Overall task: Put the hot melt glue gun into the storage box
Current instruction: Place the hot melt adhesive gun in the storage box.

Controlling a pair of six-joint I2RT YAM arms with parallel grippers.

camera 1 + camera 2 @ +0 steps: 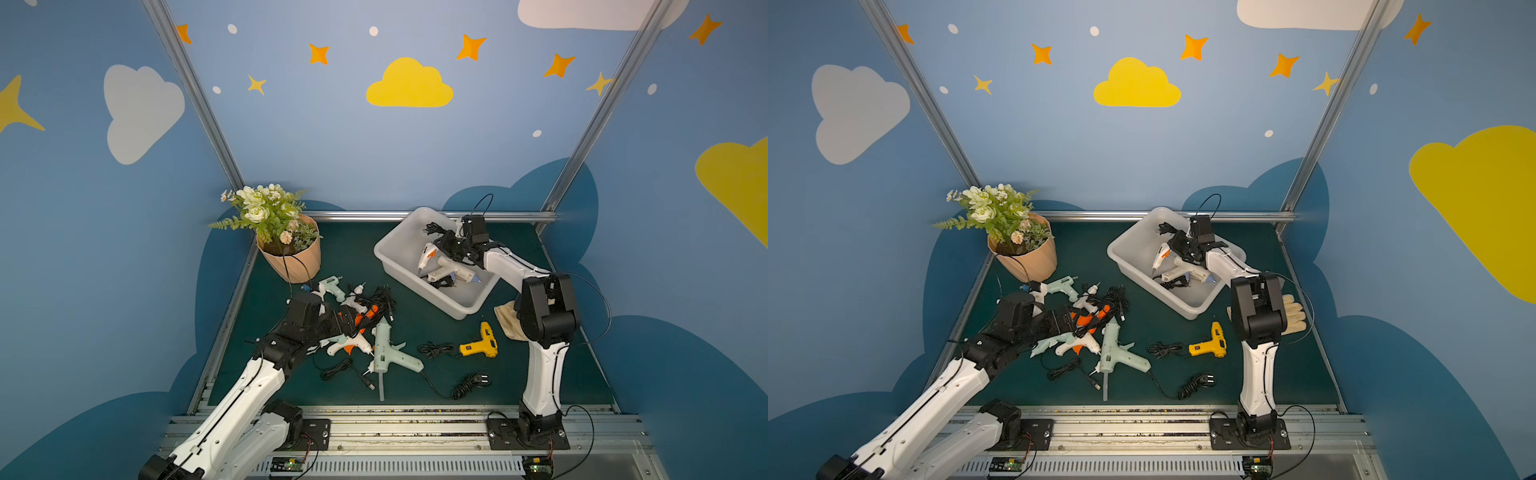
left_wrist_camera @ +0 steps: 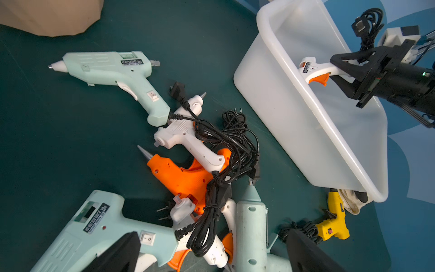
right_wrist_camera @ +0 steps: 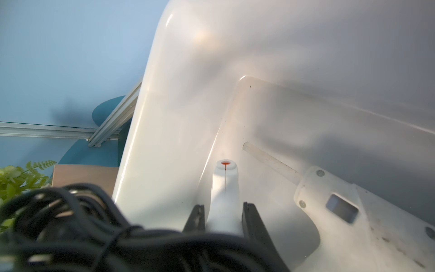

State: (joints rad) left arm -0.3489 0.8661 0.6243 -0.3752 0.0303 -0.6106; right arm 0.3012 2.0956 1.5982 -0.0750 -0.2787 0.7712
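Note:
My right gripper brings the hot melt glue gun down to the storage box's bottom (image 1: 432,266) (image 3: 268,195) beside the bigger white gun and releases it next, since that spot lies empty.
The storage box (image 1: 386,249) (image 1: 1120,251) stands at the back right of the green mat. Inside it, my right gripper (image 3: 224,212) (image 1: 444,249) is shut on a white hot melt glue gun (image 3: 224,186) (image 2: 313,68) with an orange trigger, its black cord bunched by the wrist. A bigger white gun (image 1: 453,270) lies on the box floor. My left gripper (image 2: 211,235) (image 1: 345,322) hangs open over a pile of glue guns, mint (image 2: 113,70), white (image 2: 188,139) and orange (image 2: 183,176), tangled in black cords. Nothing is held between its fingers.
A tan flower pot (image 1: 293,259) with a plant stands at the back left. A yellow glue gun (image 1: 480,343) and coiled cords (image 1: 471,384) lie in front of the box. A beige cloth glove (image 1: 1293,313) lies beside the right arm.

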